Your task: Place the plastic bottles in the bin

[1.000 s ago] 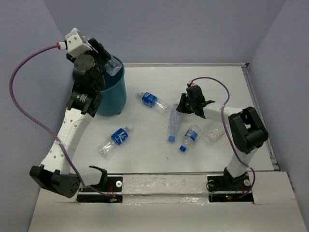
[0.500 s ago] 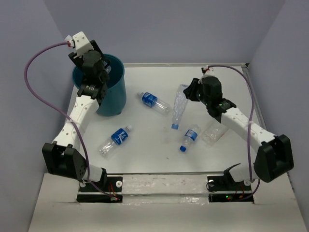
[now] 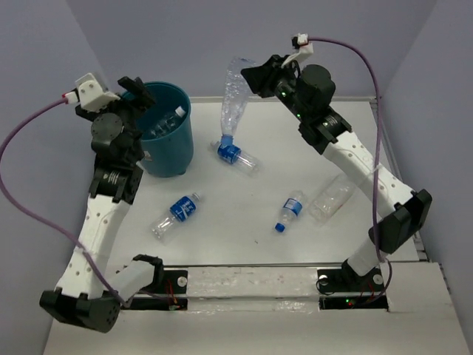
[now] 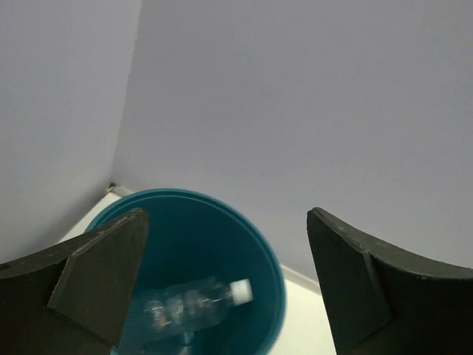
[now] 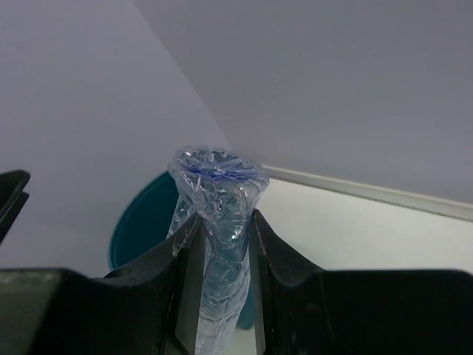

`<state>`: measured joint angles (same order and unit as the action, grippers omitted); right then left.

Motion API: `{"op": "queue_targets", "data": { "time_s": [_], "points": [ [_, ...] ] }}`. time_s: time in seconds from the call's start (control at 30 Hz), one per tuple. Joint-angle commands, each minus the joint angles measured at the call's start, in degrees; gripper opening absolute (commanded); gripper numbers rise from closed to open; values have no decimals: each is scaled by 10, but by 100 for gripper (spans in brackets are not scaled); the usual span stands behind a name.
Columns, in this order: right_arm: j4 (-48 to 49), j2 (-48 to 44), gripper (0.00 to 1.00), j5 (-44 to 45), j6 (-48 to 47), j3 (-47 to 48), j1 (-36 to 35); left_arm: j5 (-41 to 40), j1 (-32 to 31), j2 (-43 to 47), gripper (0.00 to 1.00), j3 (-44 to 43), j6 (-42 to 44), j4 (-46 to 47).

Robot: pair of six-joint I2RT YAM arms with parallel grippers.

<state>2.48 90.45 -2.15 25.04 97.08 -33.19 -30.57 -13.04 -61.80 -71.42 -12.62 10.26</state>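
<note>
The crinkly clear bottle in my right gripper hangs outside the bin's rim. My right gripper should swing to the left in the top view, over the teal bin's opening (image 3: pixel 164 105) (image 5: pixel 151 219), and release the bottle.
My left gripper (image 3: pixel 140 92) hovers over the teal bin's (image 3: pixel 176 151) left rim, jaws wide open and empty. In the left wrist view a clear white-capped bottle (image 4: pixel 194 303) lies inside the bin (image 4: pixel 255 235) below my gripper (image 4: pixel 225 222). My right gripper (image 3: pixel 255 74) is raised at the back, right of the bin, shut on the base end of a crinkly clear bottle (image 3: pixel 233 103) that hangs cap down. The right wrist view shows that bottle (image 5: pixel 219 200) pinched between the fingers (image 5: pixel 191 251), the bin (image 5: pixel 140 222) behind it.
Three blue-labelled bottles lie on the table: one near the bin (image 3: pixel 238 155), one at front left (image 3: pixel 176 214), one at centre right (image 3: pixel 290 211). A plainer clear bottle (image 3: pixel 330 198) lies further right. Purple cables arch over both arms; walls close in at the back and sides.
My left gripper has opened over the bin and its bottle now lies inside. My right arm has lifted its bottle off the table and swung it up and left towards the bin.
</note>
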Motion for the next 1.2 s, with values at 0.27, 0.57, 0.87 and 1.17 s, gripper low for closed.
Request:
{"op": "queue_targets", "data": {
  "time_s": [0.27,0.57,0.87,1.17],
  "points": [
    [171,250,0,58,28,314,-73,219,0,265,99,178,-93,-102],
    [213,414,0,97,-27,493,-108,314,0,345,99,280,-139,-177],
    [214,482,17,102,-165,509,-162,412,-2,355,99,336,-201,-162],
    [169,397,79,94,-203,458,-169,486,-18,266,99,346,-249,-92]
  ]
}}
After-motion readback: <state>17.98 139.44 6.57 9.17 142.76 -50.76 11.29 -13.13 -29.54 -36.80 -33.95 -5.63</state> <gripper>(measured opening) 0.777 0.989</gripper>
